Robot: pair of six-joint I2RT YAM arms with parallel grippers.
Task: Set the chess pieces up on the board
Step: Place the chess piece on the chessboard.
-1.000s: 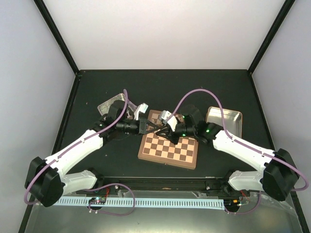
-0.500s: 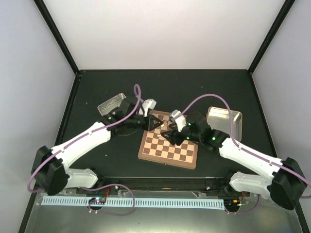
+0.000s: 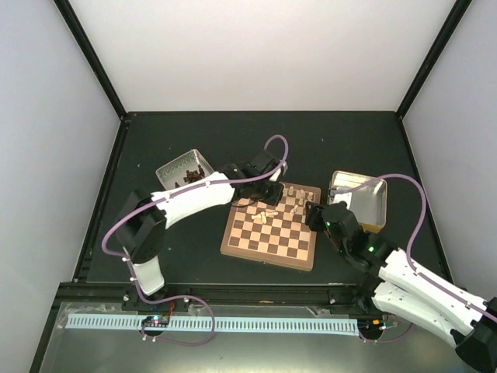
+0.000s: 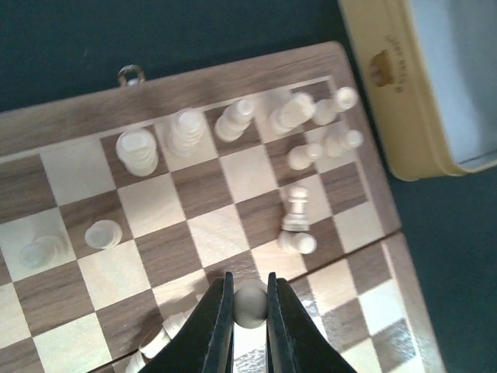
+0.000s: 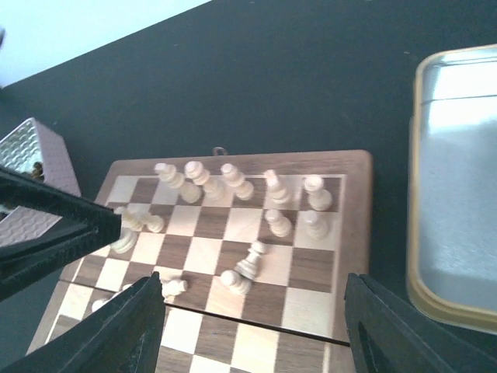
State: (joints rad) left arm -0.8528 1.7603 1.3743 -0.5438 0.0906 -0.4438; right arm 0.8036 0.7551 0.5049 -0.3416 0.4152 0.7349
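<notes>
The pale square (image 4: 151, 203) before the back row's end piece lies above and left of my fingers in the wrist view, so my left gripper turns and moves down onto it next.
The board (image 3: 268, 237) lies mid-table with several pale cream chess pieces (image 3: 289, 194) on its far rows. My left gripper (image 3: 268, 192) hangs over the board's far left part, shut on one cream piece (image 4: 250, 305) with a round head. In the left wrist view several pieces (image 4: 186, 134) stand in the back row, and two (image 4: 297, 227) lean on each other. My right gripper (image 3: 314, 211) is at the board's right edge, open and empty (image 5: 255, 291). Ahead of it are the leaning pair (image 5: 247, 270) and another fallen piece (image 5: 172, 286).
A metal tin (image 3: 185, 167) holding dark pieces sits left of the board's far corner. A second, pale-rimmed tin (image 3: 359, 198) sits right of the board, close to my right arm; it also shows as the tin (image 4: 404, 116) and the tin (image 5: 458, 194). Black frame rails border the table.
My left arm has swung right, across the board's far edge. My right gripper has opened and drawn back toward the near right, uncovering the pieces on the board.
</notes>
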